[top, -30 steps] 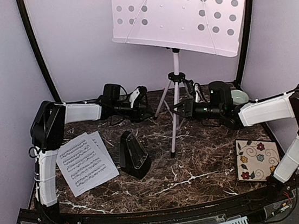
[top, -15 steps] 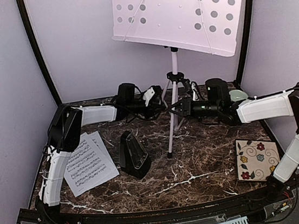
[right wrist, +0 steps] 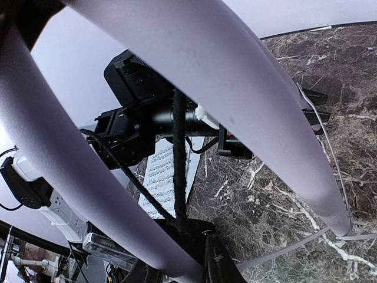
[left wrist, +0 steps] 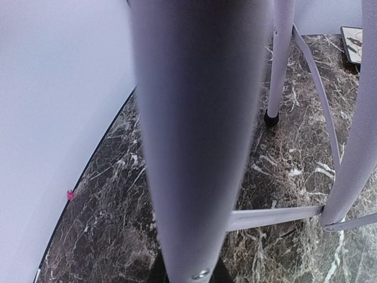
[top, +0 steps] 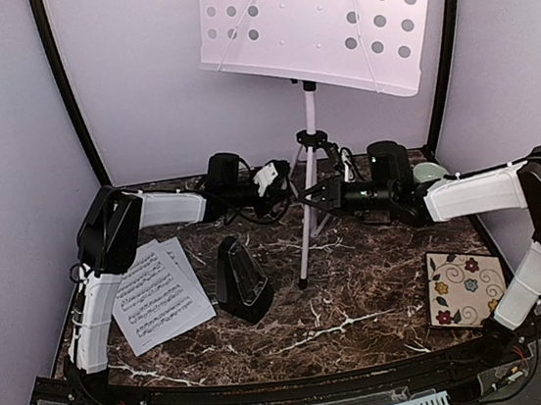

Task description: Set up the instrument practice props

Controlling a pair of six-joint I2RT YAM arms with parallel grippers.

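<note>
My left gripper will next pull the music stand's drawn-in leg to its left in the top view, toward open tabletop beyond the metronome, and let go.
The white music stand stands at the back centre, its hole-dotted desk [top: 317,19] high on the silver pole [top: 307,109]. My left gripper [top: 277,175] is shut on the stand's left tripod leg [left wrist: 194,135], which fills the left wrist view; only dark slivers of the fingers show beside it. My right gripper [top: 311,195] is shut on another leg [right wrist: 70,177] from the right. The black pyramid metronome [top: 242,280] stands upright front left of the stand. Two music sheets [top: 153,294] lie flat at the left and also show in the right wrist view [right wrist: 162,177].
A floral tile [top: 467,287] lies at the front right. A pale green bowl [top: 432,172] sits at the back right behind my right arm. Lilac walls close in the back and both sides. The tripod's front foot [top: 302,283] rests near the metronome.
My left gripper has moved right onto the stand's left leg. The stand, with my right gripper on it, has shifted a little to the left.
</note>
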